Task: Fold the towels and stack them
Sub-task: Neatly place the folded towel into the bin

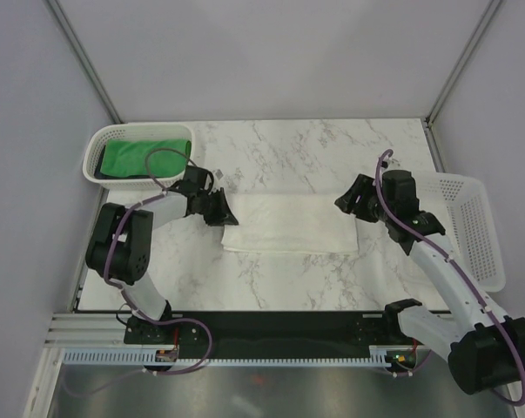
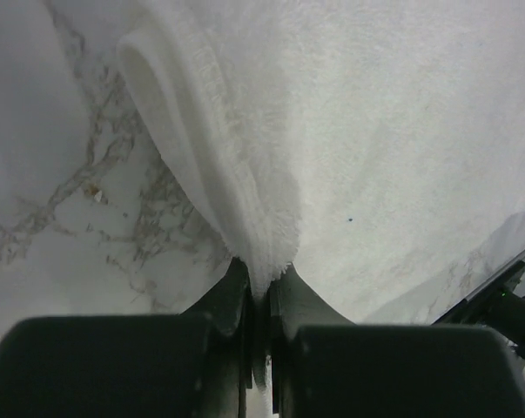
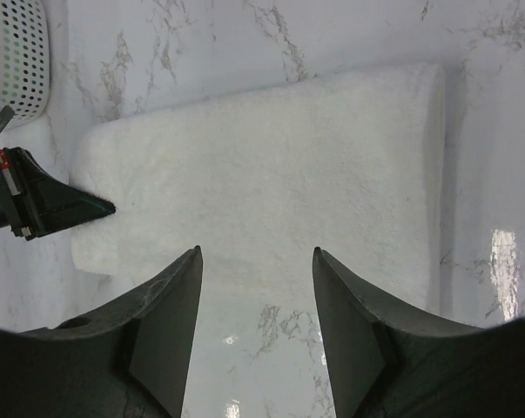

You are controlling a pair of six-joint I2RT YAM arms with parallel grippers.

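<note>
The left gripper lifts the white towel (image 1: 288, 224) next onto the basket's green towel (image 1: 140, 158), which lies outward of the gripper and to its left in the top view, and releases.
A white fluffy towel (image 1: 288, 224) lies folded flat in the middle of the marble table. My left gripper (image 1: 220, 209) is at its left end, shut on the towel's folded edge (image 2: 245, 200); the cloth bunches between the jaws of the left gripper (image 2: 262, 279). My right gripper (image 1: 349, 202) hovers at the towel's right end, open and empty (image 3: 257, 252), with the towel (image 3: 271, 165) just beyond its tips. A green towel (image 1: 140, 157) lies in the left basket, with a dark layer showing under it.
A white mesh basket (image 1: 97, 152) stands at the back left, and another white mesh basket (image 1: 480, 226) at the right edge beside the right arm. Grey walls close in the table on three sides.
</note>
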